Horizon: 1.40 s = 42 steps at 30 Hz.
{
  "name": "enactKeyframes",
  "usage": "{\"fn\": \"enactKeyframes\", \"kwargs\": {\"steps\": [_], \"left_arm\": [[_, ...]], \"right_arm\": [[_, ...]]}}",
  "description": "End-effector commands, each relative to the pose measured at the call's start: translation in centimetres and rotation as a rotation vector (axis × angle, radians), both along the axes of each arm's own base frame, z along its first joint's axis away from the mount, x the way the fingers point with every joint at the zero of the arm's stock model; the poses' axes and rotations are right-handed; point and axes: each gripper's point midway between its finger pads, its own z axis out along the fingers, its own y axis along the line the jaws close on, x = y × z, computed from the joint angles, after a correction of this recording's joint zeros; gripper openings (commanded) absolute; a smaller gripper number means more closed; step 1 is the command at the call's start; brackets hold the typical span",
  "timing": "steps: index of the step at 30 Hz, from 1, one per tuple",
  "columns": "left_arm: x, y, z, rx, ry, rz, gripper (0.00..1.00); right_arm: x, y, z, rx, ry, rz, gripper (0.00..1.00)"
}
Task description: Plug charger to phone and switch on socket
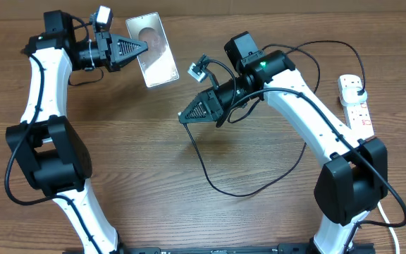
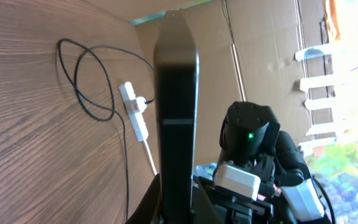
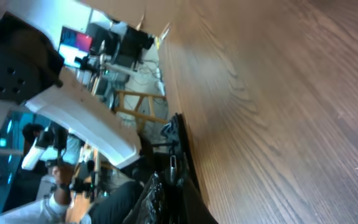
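Note:
Bare wood (image 1: 182, 134) (image 3: 260, 155) lies open for the connector end, so I will lower my right gripper away from the phone next and turn its fingers down toward the table.
My left gripper (image 1: 144, 48) is shut on the phone (image 1: 155, 49) and holds it raised above the far left of the table, with the glossy face and dark oval tilted up. In the left wrist view the phone (image 2: 176, 93) shows edge-on as a dark slab between the jaws (image 2: 176, 190). My right gripper (image 1: 182, 116) is shut on the connector end of the charger (image 1: 240, 193), below and right of the phone and apart from it. The small metal tip (image 3: 173, 165) sticks out between the fingers (image 3: 171, 183). The black cable loops over the table to the socket (image 1: 359, 106) at the right edge.
The white socket (image 2: 135, 111) lies with the black cable loop (image 2: 84, 81) beside it and a plug in its far end. Its white cord (image 1: 395, 215) runs to the front right. My right arm (image 2: 253, 143) faces the left wrist camera. Cardboard and clutter stand beyond the table.

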Motion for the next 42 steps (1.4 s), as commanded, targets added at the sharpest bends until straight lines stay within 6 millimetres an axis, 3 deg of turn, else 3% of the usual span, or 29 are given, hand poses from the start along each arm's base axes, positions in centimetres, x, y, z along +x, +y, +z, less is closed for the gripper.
{"fn": "enactKeyframes", "kwargs": {"steps": [1,3,5,10,13,15,21,26,28,30,31,32,33,34,36,37,38,39,42], "left_arm": [[-1.0,-0.8,2.7,-0.047,-0.086,-0.035,0.04],[-0.9,-0.5,2.5,-0.034,-0.083,-0.025,0.04],[-0.5,0.1,1.6,0.018,-0.071,0.004,0.04],[0.8,2.7,-1.4,0.169,0.064,0.116,0.04],[0.9,3.2,-1.7,0.185,0.07,0.132,0.04],[1.0,3.3,-1.8,0.192,0.071,0.135,0.04],[1.0,3.3,-1.8,0.191,0.072,0.135,0.04],[1.0,3.3,-2.0,0.203,0.075,0.139,0.04],[1.0,3.3,-2.1,0.207,0.077,0.139,0.04],[1.0,3.3,-2.2,0.212,0.078,0.141,0.04],[1.0,3.3,-2.2,0.212,0.078,0.141,0.04],[1.0,3.3,-2.2,0.212,0.078,0.141,0.04],[1.0,3.3,-2.2,0.212,0.079,0.141,0.04],[1.0,3.3,-2.2,0.212,0.081,0.141,0.04],[1.0,3.3,-2.2,0.211,0.082,0.141,0.04],[1.0,3.3,-2.2,0.212,0.082,0.141,0.04],[1.0,3.3,-2.2,0.212,0.081,0.141,0.04],[1.0,3.3,-2.2,0.212,0.079,0.141,0.04],[1.0,3.3,-2.2,0.212,0.083,0.14,0.04]], "right_arm": [[2.5,-1.8,-4.4,-0.318,0.073,-0.225,0.04],[4.0,-4.4,-8.7,-0.579,0.091,-0.415,0.04],[4.5,-6.2,-11.6,-0.715,0.112,-0.526,0.04],[4.8,-9.6,-18.8,-0.952,0.158,-0.686,0.04],[4.9,-10.1,-21.2,-1.025,0.163,-0.698,0.04],[4.8,-10.2,-21.5,-1.031,0.17,-0.698,0.05],[4.5,-9.5,-20.8,-1.005,0.196,-0.666,0.31],[4.0,-10.4,-19.4,-1.049,0.23,-0.646,0.37],[3.3,-10.2,-19.2,-1.045,0.259,-0.621,0.43],[3.2,-8.3,-18.6,-0.932,0.225,-0.506,0.52],[3.1,-6.0,-17.6,-0.778,0.17,-0.376,0.56],[3.4,-5.5,-17.4,-0.741,0.146,-0.361,0.56],[4.4,-6.0,-17.8,-0.773,0.109,-0.402,0.56],[6.4,-9.8,-19.2,-0.99,0.101,-0.643,0.63],[7.2,-11.6,-19.5,-1.082,0.005,-0.674,0.66],[6.6,-10.4,-19.4,-1.026,-0.035,-0.544,0.67],[4.6,-7.6,-18.7,-0.861,-0.074,-0.296,0.79],[4.4,-7.4,-18.6,-0.846,-0.072,-0.281,0.79],[6.6,-10.9,-19.5,-1.055,-0.067,-0.531,0.81]]}}
